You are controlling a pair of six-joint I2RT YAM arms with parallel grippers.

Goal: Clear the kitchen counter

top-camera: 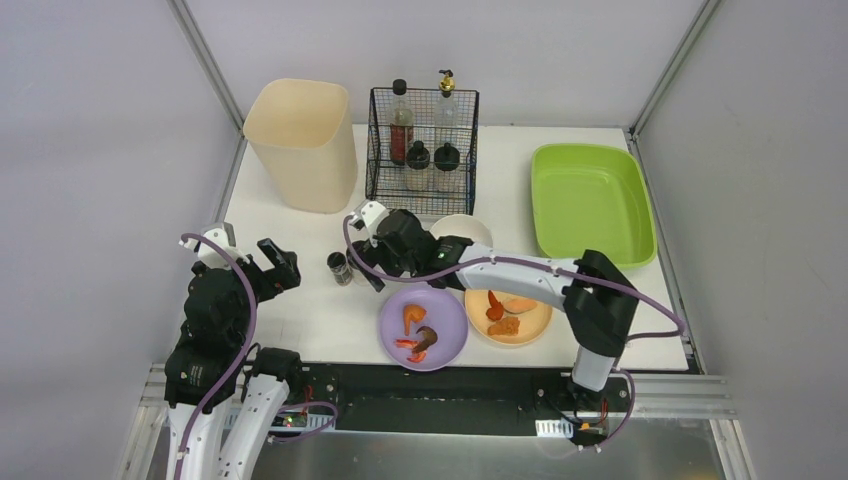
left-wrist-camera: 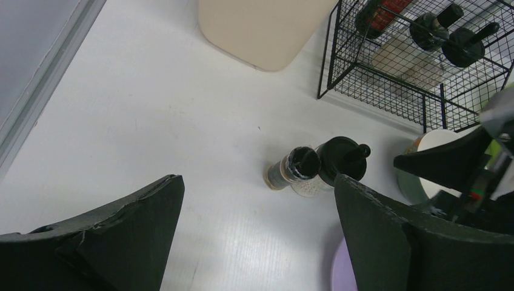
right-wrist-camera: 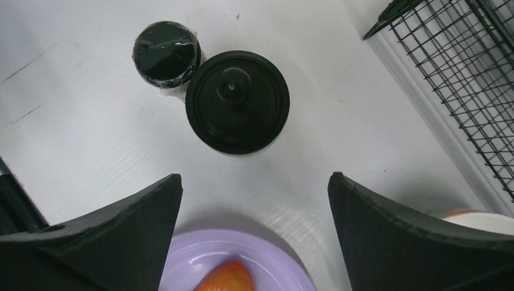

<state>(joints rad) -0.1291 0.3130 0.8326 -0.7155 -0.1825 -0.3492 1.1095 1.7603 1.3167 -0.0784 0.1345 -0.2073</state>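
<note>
My right gripper should next move down and to the left in the top view, around the black knob lid (right-wrist-camera: 237, 101), which is below it, beyond its open fingers.
The white kitchen counter (top-camera: 300, 320) holds two small jars side by side: a dark one with a wrapped black lid (top-camera: 340, 268) (right-wrist-camera: 166, 54) and a clear one with a black knob lid (right-wrist-camera: 237, 101) (left-wrist-camera: 339, 160). My right gripper (top-camera: 372, 270) (right-wrist-camera: 254, 188) is open and empty, hovering just short of the knob-lid jar and above the rim of a purple plate (top-camera: 445, 335) with food scraps. An orange plate (top-camera: 535, 325) with food sits beside it. My left gripper (top-camera: 280, 265) (left-wrist-camera: 257, 188) is open and empty, left of the jars.
A beige bin (top-camera: 300, 140) stands at the back left. A black wire rack (top-camera: 420, 190) with bottles is at the back middle, a white bowl (top-camera: 462, 228) in front of it. A lime-green tub (top-camera: 590, 200) lies at the back right.
</note>
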